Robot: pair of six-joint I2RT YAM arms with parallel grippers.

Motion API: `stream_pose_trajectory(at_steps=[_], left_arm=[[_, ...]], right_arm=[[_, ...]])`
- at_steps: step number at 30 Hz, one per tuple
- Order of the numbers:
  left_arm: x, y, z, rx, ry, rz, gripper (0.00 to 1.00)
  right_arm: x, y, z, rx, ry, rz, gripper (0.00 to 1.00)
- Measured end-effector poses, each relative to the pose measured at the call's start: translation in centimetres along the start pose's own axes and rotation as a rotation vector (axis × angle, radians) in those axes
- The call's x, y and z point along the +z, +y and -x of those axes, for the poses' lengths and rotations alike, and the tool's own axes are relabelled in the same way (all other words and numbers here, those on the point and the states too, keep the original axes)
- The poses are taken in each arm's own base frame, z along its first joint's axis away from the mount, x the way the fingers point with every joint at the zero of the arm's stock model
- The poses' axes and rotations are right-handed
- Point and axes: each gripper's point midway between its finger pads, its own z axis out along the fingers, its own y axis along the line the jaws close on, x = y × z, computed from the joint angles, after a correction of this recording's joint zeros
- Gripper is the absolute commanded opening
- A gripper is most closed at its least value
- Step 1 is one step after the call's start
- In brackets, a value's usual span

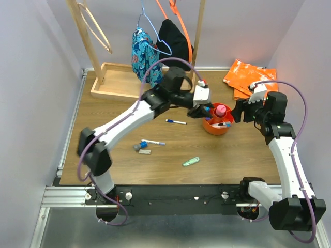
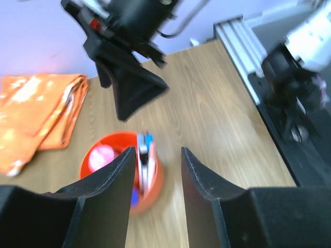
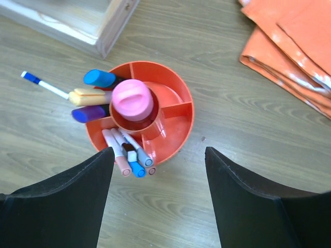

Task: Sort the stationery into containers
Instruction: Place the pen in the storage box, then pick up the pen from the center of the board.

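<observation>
I need to swing my right gripper left in the top view next, past the orange cup [image 1: 217,125], then down over the loose blue-capped pen beside the cup.
The orange cup [image 1: 217,125] stands right of the table's middle. In the right wrist view the cup [image 3: 178,124] holds a pink highlighter [image 3: 133,99] in its centre, blue, yellow and purple highlighters [image 3: 90,97] on its left and several thin pens [image 3: 126,150] at the front. My left gripper [image 1: 199,110] hovers open and empty just left of the cup [image 2: 98,152]. My right gripper [image 1: 239,111] is open and empty just right of it. On the table lie a blue-capped pen [image 1: 176,122], another pen [image 1: 153,142], two grey pieces [image 1: 141,149] and a mint-green piece [image 1: 191,161].
A folded orange bag [image 1: 248,77] lies at the back right, close behind my right arm. A wooden tray base [image 1: 116,82] with uprights and hanging clothes stands at the back. The table's front edge and metal rail [image 2: 235,49] run on my side of the cup.
</observation>
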Motion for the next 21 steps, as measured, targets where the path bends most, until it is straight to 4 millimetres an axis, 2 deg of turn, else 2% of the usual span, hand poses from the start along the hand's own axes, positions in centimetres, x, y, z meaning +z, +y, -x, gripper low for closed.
stream_pose_trajectory(at_steps=[2,4,6,9,10,12,14,17,19,20,21], left_arm=[[-2.7,-1.6,0.6,0.033,0.046,0.022,0.48],[-5.3,-2.8,-1.0,0.023,0.117,0.051,0.48],[-8.8,-3.3,-5.2,-0.069,0.22,0.11,0.48],[-14.4,-3.7,-12.7,-0.266,0.372,0.224,0.48],[-16.0,-4.0,-14.6,-0.325,0.409,0.259,0.48],[-18.9,-5.1,-17.3,-0.423,0.464,0.317,0.48],[-20.7,-6.1,-17.9,-0.47,0.482,0.361,0.48],[-22.8,-6.8,-16.5,-0.478,0.456,0.442,0.49],[-24.1,-6.9,-15.5,-0.472,0.426,0.507,0.49],[-24.8,-6.9,-15.2,-0.479,0.411,0.542,0.49],[-25.5,-7.0,-15.1,-0.484,0.402,0.571,0.49]], right_arm=[[0.2,0.6,0.0,-0.025,0.0,0.044,0.77],[0.5,1.2,0.1,-0.047,0.006,0.088,0.77],[1.5,1.9,0.7,-0.066,0.028,0.142,0.77],[3.5,3.2,2.0,-0.105,0.055,0.205,0.78],[4.2,4.3,2.3,-0.136,0.067,0.235,0.78],[5.8,8.3,3.1,-0.248,0.083,0.334,0.77],[6.9,12.0,3.5,-0.344,0.1,0.419,0.75],[9.2,16.6,3.7,-0.433,0.145,0.53,0.73],[11.7,18.5,3.4,-0.47,0.179,0.572,0.73],[12.5,18.8,3.1,-0.475,0.198,0.58,0.73],[14.2,19.5,1.8,-0.483,0.248,0.6,0.73]])
